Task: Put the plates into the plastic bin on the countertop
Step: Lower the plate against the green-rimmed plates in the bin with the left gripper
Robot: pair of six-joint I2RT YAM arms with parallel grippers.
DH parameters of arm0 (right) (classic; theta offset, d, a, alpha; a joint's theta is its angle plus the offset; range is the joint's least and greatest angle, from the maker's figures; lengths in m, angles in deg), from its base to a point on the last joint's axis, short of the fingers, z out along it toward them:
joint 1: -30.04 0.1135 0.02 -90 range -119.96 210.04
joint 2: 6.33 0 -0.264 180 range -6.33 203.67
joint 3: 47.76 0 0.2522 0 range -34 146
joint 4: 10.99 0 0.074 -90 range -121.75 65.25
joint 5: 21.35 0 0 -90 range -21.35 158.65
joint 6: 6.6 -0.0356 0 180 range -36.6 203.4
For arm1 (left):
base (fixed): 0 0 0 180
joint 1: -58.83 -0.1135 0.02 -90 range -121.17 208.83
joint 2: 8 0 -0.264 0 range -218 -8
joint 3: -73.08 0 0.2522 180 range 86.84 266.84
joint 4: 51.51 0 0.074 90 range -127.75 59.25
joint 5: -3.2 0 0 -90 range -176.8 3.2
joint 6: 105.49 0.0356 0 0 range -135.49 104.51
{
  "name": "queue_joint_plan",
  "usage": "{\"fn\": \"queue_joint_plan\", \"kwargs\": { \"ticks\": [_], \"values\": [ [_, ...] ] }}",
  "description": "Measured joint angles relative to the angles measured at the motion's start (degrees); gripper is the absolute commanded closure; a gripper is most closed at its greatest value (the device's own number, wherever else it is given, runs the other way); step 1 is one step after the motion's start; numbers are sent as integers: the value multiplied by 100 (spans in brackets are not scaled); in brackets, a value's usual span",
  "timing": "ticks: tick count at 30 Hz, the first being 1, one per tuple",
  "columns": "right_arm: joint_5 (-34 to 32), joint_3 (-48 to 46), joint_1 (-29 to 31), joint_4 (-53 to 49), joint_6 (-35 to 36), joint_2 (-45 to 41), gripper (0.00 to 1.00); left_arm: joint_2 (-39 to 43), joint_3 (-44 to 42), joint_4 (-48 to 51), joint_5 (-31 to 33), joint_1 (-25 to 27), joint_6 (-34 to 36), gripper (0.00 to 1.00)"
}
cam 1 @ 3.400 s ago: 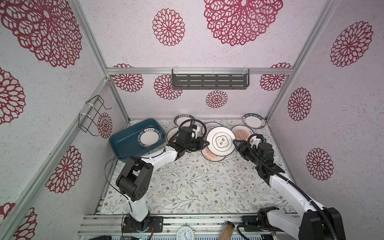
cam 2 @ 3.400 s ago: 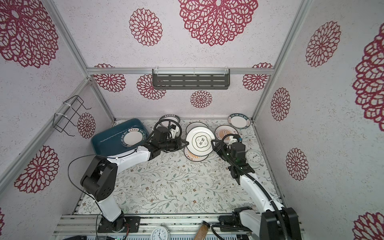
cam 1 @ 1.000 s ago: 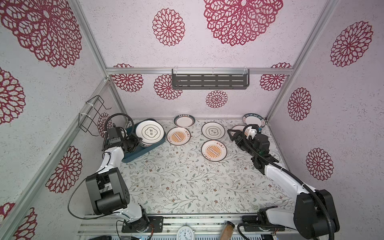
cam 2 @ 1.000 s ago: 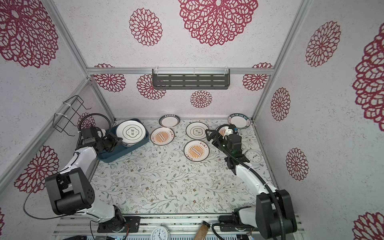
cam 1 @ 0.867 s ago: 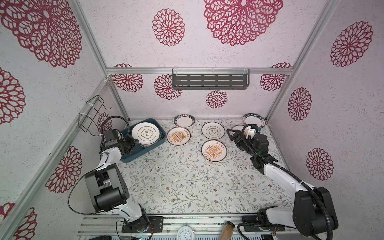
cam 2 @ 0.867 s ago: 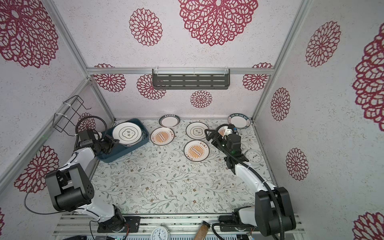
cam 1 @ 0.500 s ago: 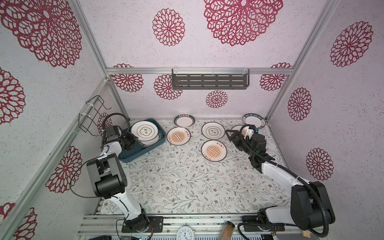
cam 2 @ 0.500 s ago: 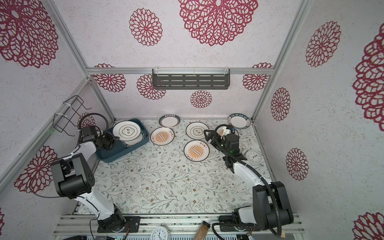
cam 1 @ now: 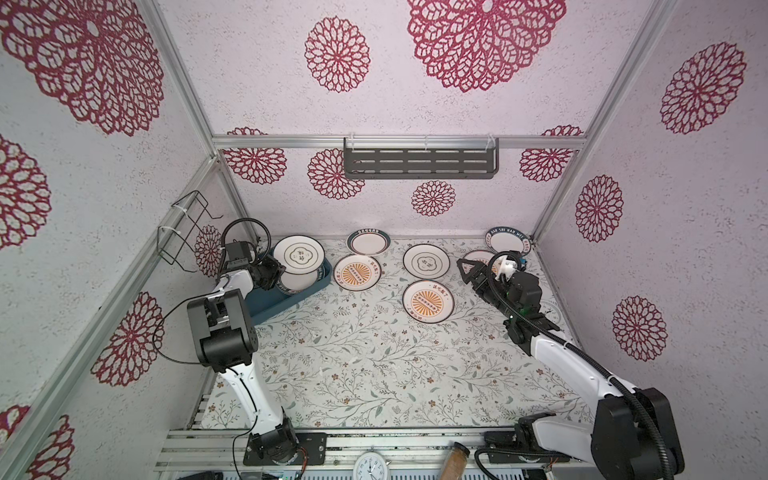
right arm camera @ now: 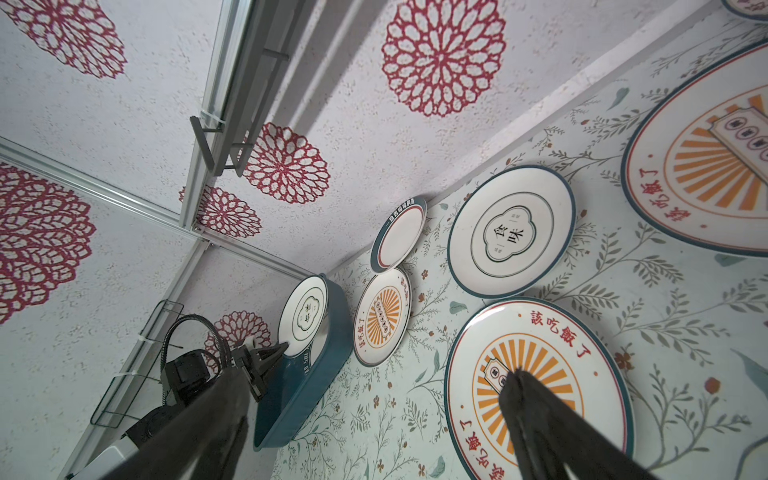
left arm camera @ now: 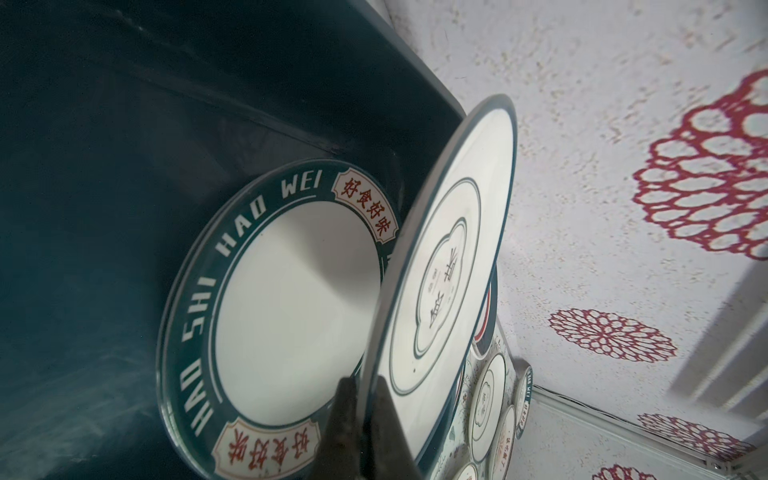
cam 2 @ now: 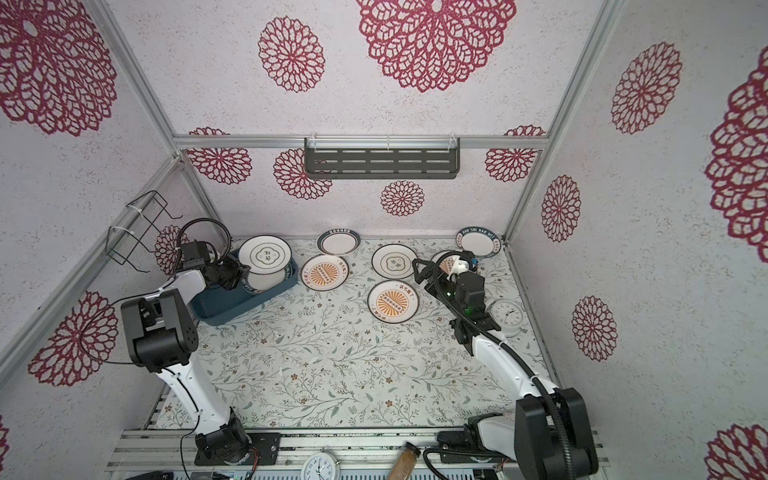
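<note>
My left gripper goes down into the bin next and will let go of the white plate's rim over the teal-rimmed plate (left arm camera: pixel 296 312), as that plate is just below the tilted one.
My left gripper (cam 1: pixel 279 271) is shut on the rim of a white plate with thin black rings (cam 1: pixel 299 254), holding it tilted over the back end of the teal plastic bin (cam 1: pixel 286 298). In the left wrist view the fingers (left arm camera: pixel 347 415) pinch that plate's edge (left arm camera: pixel 449 266) above a teal-rimmed plate (left arm camera: pixel 291 316) lying in the bin. More plates lie on the vine-printed countertop (cam 1: pixel 353 353): two orange sunburst ones (cam 1: pixel 428 301) (cam 1: pixel 357 272), a ringed one (cam 1: pixel 426 260) and a teal-rimmed one (cam 1: pixel 368 242). My right gripper (cam 1: pixel 465 268) hangs open and empty beside them.
A teal-rimmed plate (cam 1: pixel 508 241) leans in the back right corner, and another plate (cam 1: pixel 478 257) is partly hidden behind the right gripper. A white clock (cam 2: pixel 508 313) lies by the right wall. A grey slotted shelf (cam 1: pixel 419 163) and a wire rack (cam 1: pixel 187 232) hang on the walls.
The left gripper has carried the ringed plate from the table's middle over to the bin, shifting only slightly in the last second. The right gripper stays open and is almost where it was a second ago.
</note>
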Motion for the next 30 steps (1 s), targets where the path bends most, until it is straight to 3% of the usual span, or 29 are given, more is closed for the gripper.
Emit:
{"fn": "queue_joint_plan", "kwargs": {
  "ticks": [14, 28, 30],
  "values": [
    [-229, -72, 0, -466, 212, -81, 1, 452, -553, 0, 66, -87, 101, 100],
    [-243, -46, 0, -577, 302, -85, 1, 428, -645, 608, 459, -94, 439, 100],
    [-254, -46, 0, -612, 302, -109, 1, 297, -470, 682, 468, -61, 494, 89]
  ]
}}
